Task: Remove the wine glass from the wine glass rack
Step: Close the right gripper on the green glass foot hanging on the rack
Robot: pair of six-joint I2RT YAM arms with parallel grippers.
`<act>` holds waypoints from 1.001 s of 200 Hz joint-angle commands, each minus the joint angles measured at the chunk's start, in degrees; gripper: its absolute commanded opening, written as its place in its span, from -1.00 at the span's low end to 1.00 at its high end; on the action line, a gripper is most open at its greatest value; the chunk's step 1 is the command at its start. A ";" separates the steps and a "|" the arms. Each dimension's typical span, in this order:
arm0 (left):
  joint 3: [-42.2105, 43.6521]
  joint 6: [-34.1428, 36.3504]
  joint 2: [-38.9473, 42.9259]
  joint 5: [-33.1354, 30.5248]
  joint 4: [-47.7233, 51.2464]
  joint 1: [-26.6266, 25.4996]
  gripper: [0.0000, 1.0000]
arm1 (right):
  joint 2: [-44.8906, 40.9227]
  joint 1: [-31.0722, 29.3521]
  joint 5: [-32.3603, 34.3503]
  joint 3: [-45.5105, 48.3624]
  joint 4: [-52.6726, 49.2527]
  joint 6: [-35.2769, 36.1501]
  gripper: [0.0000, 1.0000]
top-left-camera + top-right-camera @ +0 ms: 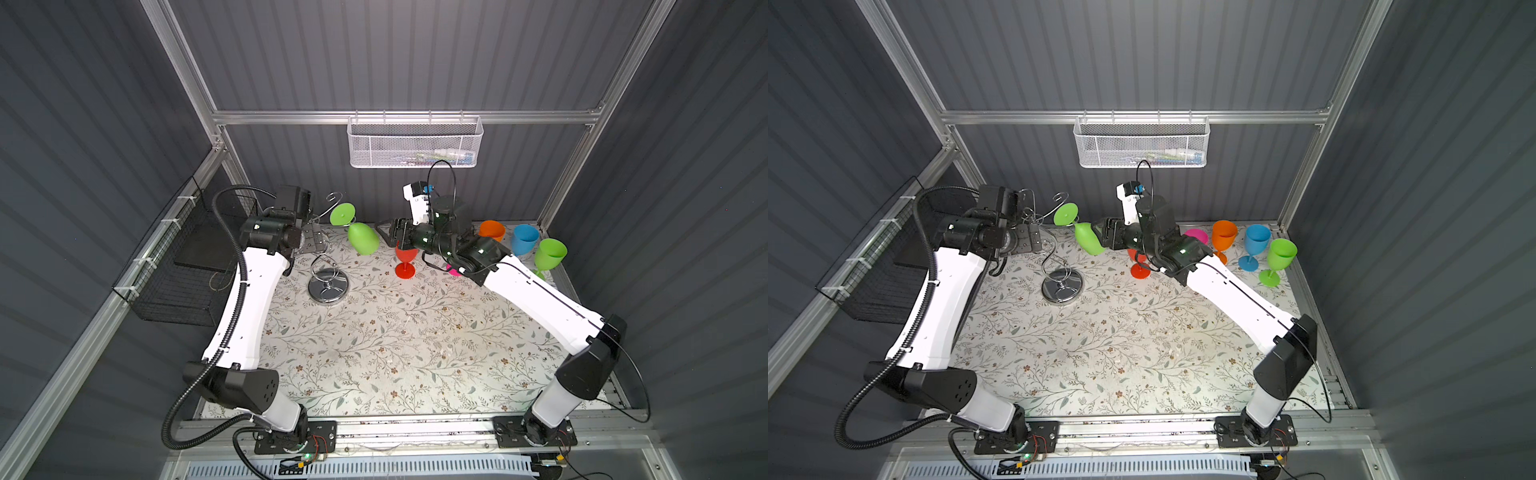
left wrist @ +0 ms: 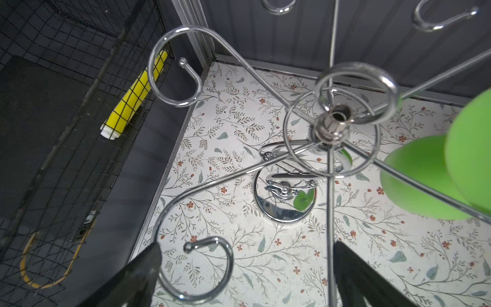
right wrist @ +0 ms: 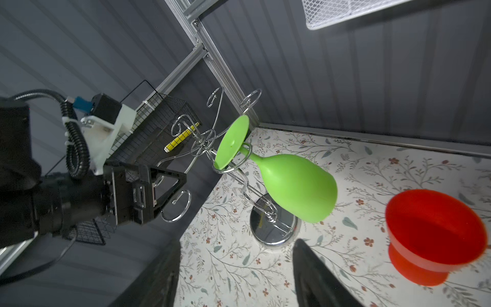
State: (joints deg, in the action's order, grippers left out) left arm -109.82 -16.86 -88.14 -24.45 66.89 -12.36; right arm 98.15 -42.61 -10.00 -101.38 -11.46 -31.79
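Note:
The round foot's rim [image 1: 353,216] sticks out past the curl, so next the robot's right gripper will move past the green glass's bowl toward the rack [image 1: 328,286] and close on that rim.
The chrome wine glass rack [image 1: 328,286] [image 1: 1062,285] stands at the back left of the floral table. A green wine glass [image 1: 363,238] [image 1: 1089,238] hangs tilted from one scroll arm, its foot caught in the curl and its bowl [image 3: 295,186] pointing right and down. My left gripper [image 1: 313,241] [image 2: 247,265] hovers open over the rack's top [image 2: 332,125], with a scroll arm and a straight wire between its fingers. My right gripper [image 1: 388,237] [image 3: 236,244] is open and holds nothing, just right of the glass's bowl.
A red glass [image 1: 405,271] stands under my right wrist. Orange [image 1: 492,230], blue [image 1: 524,239] and green [image 1: 549,253] glasses line the back right, with a pink one [image 1: 1197,236] behind the arm. A black wire basket [image 1: 187,266] hangs left, a white mesh basket [image 1: 415,141] on the back wall.

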 commanded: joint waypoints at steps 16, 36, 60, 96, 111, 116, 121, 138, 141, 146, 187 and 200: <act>1.19 0.65 3.41 4.17 -2.78 0.50 1.00 | 5.05 -0.32 -1.25 -5.80 5.32 -9.05 0.29; 2.32 0.87 4.41 5.88 -4.26 0.54 1.00 | 8.54 -0.28 -2.07 -9.03 6.07 -11.28 0.25; 4.06 1.30 5.56 8.51 -6.83 0.55 1.00 | 11.92 -0.32 -2.04 -12.92 5.60 -12.42 0.15; 5.35 1.82 7.02 12.53 -10.31 0.56 0.99 | 16.20 -0.37 -1.43 -19.62 1.61 -11.80 0.01; 5.83 1.87 7.85 13.60 -11.18 0.54 0.99 | 17.59 -0.37 -1.52 -21.20 1.07 -11.93 -0.02; 6.11 1.86 8.29 13.80 -11.52 0.56 0.99 | 18.04 -0.36 -1.47 -21.65 0.93 -11.96 -0.04; 6.30 1.91 8.62 14.18 -11.78 0.53 1.00 | 18.48 -0.32 -1.53 -22.23 0.73 -11.90 -0.05; 7.28 2.37 9.98 15.80 -12.95 0.53 1.00 | 20.06 -0.29 -1.26 -24.54 -0.57 -11.22 -0.08; 7.42 2.52 10.20 16.06 -13.13 0.52 0.99 | 20.31 -0.30 -1.34 -25.02 -0.84 -11.07 -0.08; 7.66 2.65 10.58 16.44 -13.32 0.58 0.99 | 20.77 -0.28 -1.38 -25.76 -1.18 -11.01 -0.09; 10.60 4.19 13.96 18.13 -16.50 0.58 0.99 | 24.32 -0.43 -1.37 -29.85 -2.07 -11.34 -0.20; 11.64 4.51 14.77 18.45 -17.25 0.58 0.99 | 25.53 -0.37 -1.41 -31.49 -2.92 -11.45 -0.24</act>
State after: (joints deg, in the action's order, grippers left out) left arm -100.16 -14.48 -75.16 -8.27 52.38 -12.16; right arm 121.73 -42.70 -11.38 -129.62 -12.51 -43.46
